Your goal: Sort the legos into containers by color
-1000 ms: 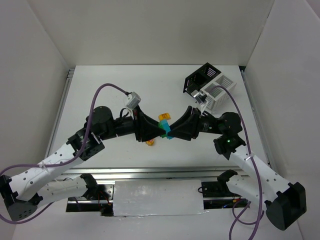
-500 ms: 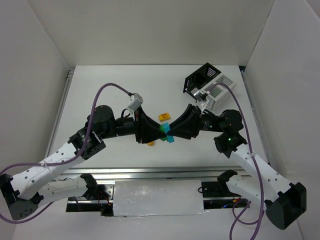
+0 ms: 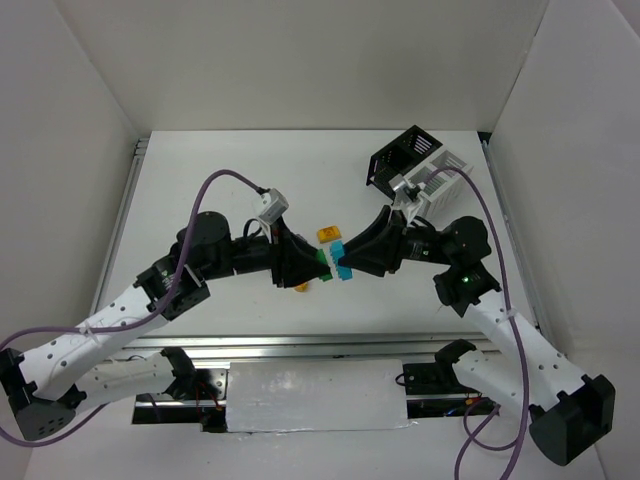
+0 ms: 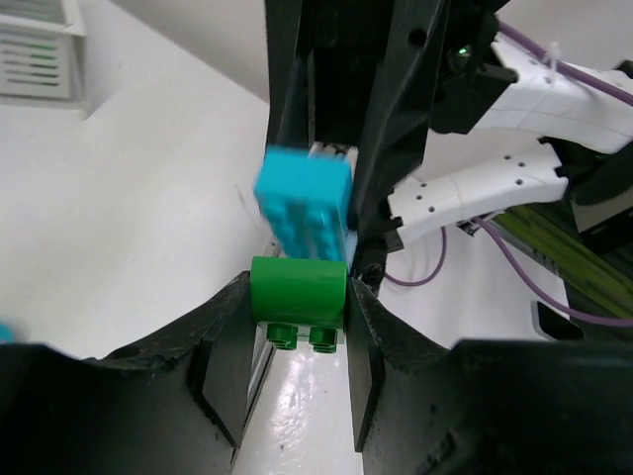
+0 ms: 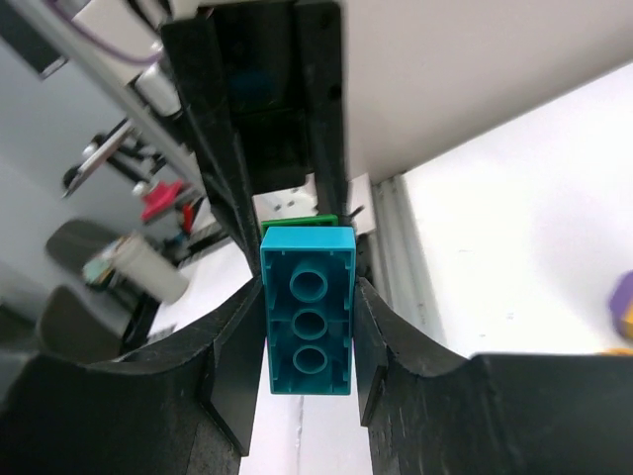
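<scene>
My right gripper moves from the green lego (image 3: 322,259) outward next, fingers turning down, over the white container's far part (image 3: 447,161), because its open top has space for the teal lego.
My left gripper (image 3: 318,262) is shut on a green lego (image 3: 322,259), seen between its fingers in the left wrist view (image 4: 297,287). My right gripper (image 3: 347,268) is shut on a teal lego (image 3: 343,271), whose hollow underside faces the right wrist camera (image 5: 308,307). The two grippers meet tip to tip above the table's middle. The teal lego (image 4: 305,203) sits just apart from the green lego (image 5: 297,222), with a small gap between them. An orange lego (image 3: 328,234) lies just behind them. The black container (image 3: 398,160) and the white container (image 3: 440,185) stand at the back right.
A small orange-yellow lego (image 3: 301,287) lies on the table under the left gripper. A purple-and-orange piece (image 5: 623,315) shows at the right edge of the right wrist view. The table's metal rail runs along the near edge (image 3: 320,345).
Both wrists have shifted slightly over the table's middle. The green and teal legos, overlapping before, now show side by side, each in its own gripper.
</scene>
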Available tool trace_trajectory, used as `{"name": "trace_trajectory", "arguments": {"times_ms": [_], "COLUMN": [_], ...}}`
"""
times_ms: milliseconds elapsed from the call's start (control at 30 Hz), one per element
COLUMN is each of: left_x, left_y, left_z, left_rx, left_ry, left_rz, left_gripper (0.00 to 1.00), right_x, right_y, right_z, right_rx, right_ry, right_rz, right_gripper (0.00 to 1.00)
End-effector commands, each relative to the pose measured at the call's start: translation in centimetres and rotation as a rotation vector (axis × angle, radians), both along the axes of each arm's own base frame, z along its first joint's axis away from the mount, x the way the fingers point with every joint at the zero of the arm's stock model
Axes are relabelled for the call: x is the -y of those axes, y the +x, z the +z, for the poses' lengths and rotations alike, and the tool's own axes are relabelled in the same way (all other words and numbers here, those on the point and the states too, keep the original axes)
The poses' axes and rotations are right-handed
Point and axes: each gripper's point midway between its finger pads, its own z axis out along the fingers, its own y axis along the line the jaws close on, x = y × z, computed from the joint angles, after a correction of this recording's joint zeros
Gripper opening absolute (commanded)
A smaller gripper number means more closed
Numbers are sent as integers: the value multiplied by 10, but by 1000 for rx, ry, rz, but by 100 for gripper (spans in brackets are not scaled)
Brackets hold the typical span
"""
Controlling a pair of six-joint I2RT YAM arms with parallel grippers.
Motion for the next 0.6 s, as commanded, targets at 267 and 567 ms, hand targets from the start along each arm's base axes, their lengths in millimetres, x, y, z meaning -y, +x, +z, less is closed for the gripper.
{"name": "trace_trajectory", "arguments": {"times_ms": [267,567], "left_x": [-28,-113], "left_y": [12,63], "left_z": [17,-44], "left_rx": [62,-138], "left_ry": [5,401], "left_rz": [107,653], "left_gripper": [0,0], "right_x": [40,231], "right_y": [58,225], "right_z": [-9,-47], "right_rx": [-16,-197], "right_ry": [-24,-292], "right_rz": [-266,-1637], "right_gripper": [0,0]}}
